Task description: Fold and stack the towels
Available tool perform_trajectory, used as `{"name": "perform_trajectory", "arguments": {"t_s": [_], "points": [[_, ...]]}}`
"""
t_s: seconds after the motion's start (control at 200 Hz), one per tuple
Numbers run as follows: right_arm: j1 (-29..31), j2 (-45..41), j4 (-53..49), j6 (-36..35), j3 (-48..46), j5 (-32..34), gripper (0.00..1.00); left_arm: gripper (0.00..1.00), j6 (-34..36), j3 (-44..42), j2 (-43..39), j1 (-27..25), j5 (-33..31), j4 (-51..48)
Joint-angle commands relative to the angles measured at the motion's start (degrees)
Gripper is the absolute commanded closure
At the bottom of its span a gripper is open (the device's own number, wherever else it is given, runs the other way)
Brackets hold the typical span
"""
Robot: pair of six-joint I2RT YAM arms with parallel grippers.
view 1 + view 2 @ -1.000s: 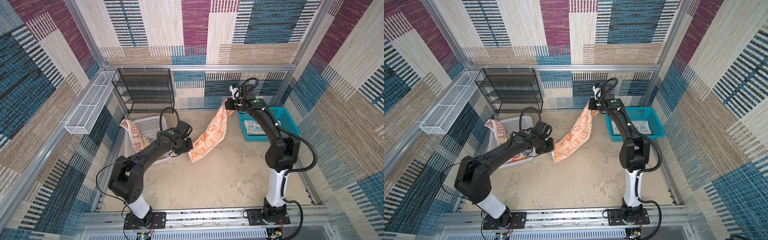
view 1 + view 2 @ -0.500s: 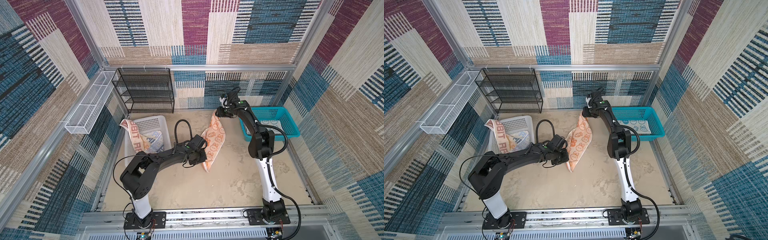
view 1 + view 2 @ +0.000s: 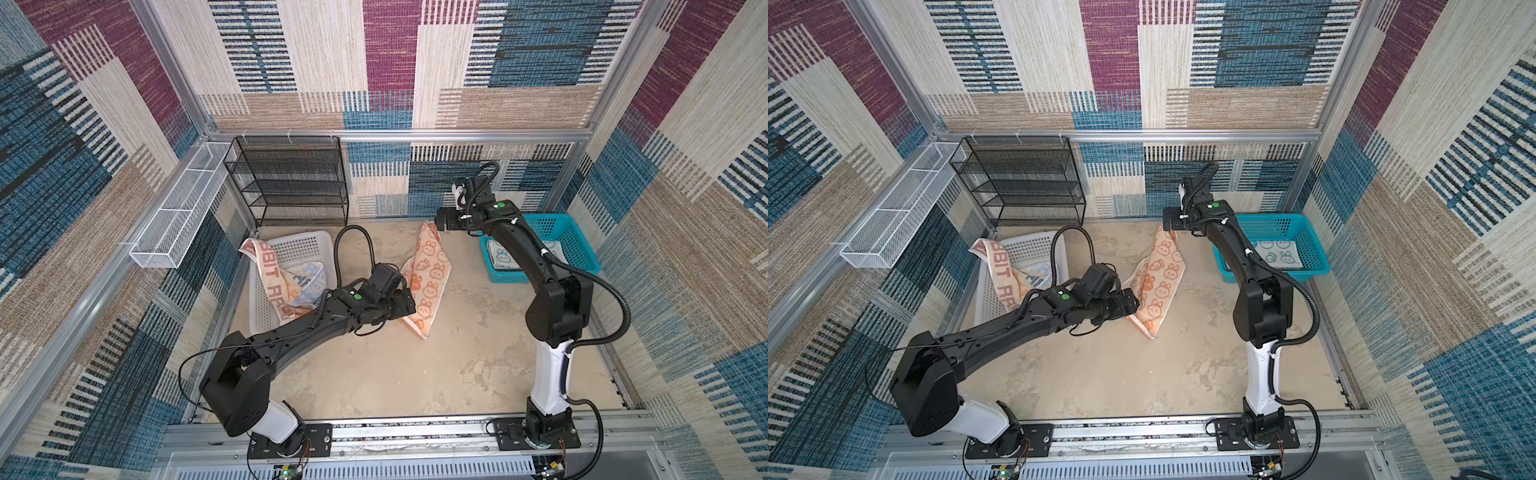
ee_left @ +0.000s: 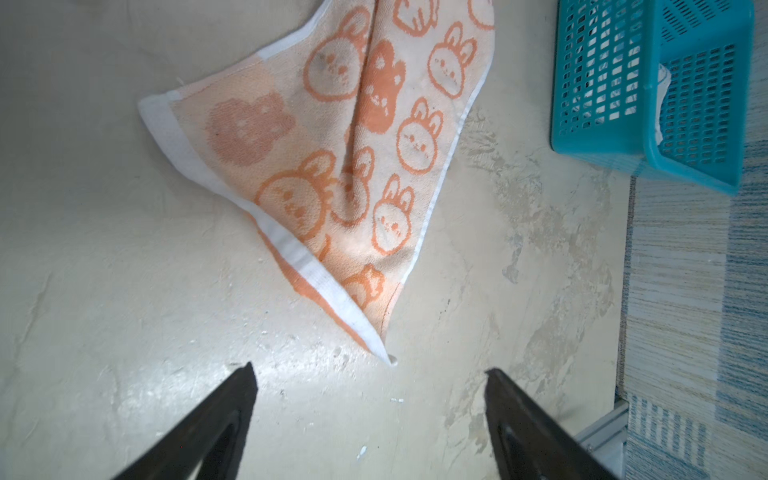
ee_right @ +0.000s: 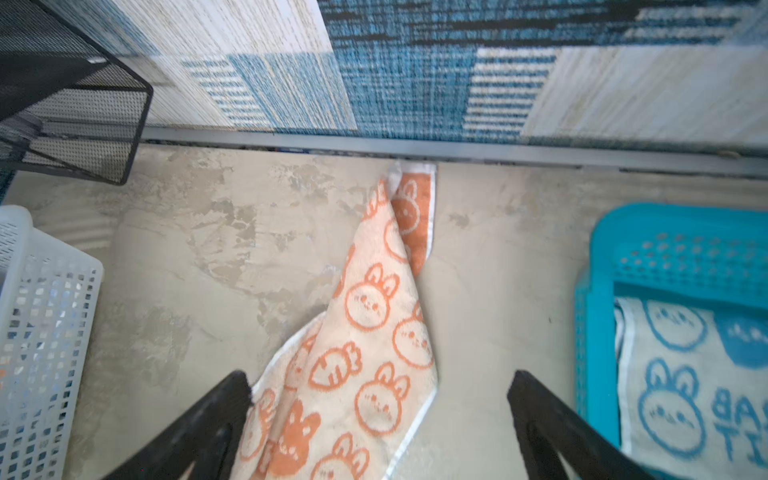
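Note:
The robot's right hand will pull back next and go down onto the white hem's near tip [image 3: 423, 334], which lies back and below and sticks out clear of the towel's wrinkles.
The orange-rabbit towel [image 3: 428, 282] [image 3: 1158, 282] lies rumpled and twisted on the table's middle. My left gripper [image 3: 409, 305] [image 4: 370, 374] is open just short of its near corner, with nothing between the jaws. My right gripper [image 3: 440, 222] [image 5: 380, 376] stands open over the towel's [image 5: 374, 332] far end without pinching it. The blue-rabbit towel [image 3: 505, 255] [image 5: 685, 395] lies folded in the teal basket [image 3: 573, 237]. The "RABBIT" lettered towel [image 3: 270, 274] [image 3: 1000, 274] hangs over the white basket's rim [image 3: 303, 245].
A black wire rack [image 3: 291, 183] stands against the back wall beside the white basket. A white wire shelf [image 3: 183, 216] is fixed to the left wall. Patterned walls enclose the table on three sides.
Both grippers have opened and let go of the orange-rabbit towel, which they held stretched in the air. It has dropped onto the table between them.

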Motion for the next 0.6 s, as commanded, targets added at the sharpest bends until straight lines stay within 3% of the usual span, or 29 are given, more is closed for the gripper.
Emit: {"name": "perform_trajectory", "arguments": {"t_s": [0.0, 0.115, 0.185, 0.24, 0.285, 0.426, 0.596], "points": [[0.47, -7.86, 6.61, 6.81, -8.89, 3.44, 0.01, 0.07, 2.73, -1.18, -1.8, 0.05, -2.63, -2.43], [-0.08, -17.09, 11.52, 10.61, -21.32, -6.15, 0.01, 0.0, 5.16, -1.74, -3.34, 0.06, -4.53, -5.15], [-0.43, -22.78, 17.7, 11.23, -31.29, -15.78, 0.01, 0.0, 5.82, -2.12, -4.04, 0.42, -5.23, -6.9], [0.28, -27.09, 22.12, 11.82, -38.46, -18.99, 0.01, 0.0, 6.47, -2.67, -4.79, 0.78, -4.88, -7.33], [2.4, -29.36, 23.39, 11.28, -42.5, -17.66, 0.01, 0.0, 6.69, -3.11, -5.56, 1.02, -4.3, -7.58], [14.26, -33.19, 22.46, 7.13, -50.92, -3.94, 0.03, 0.0, 7.22, -4.91, -7.06, 2.92, 1.01, -5.72], [22.57, -37.97, 29.33, 9.66, -64.82, -2.54, 0.16, 0.0, 8.1, -6.58, -8.69, 4.74, 5.29, -4.78]]}}
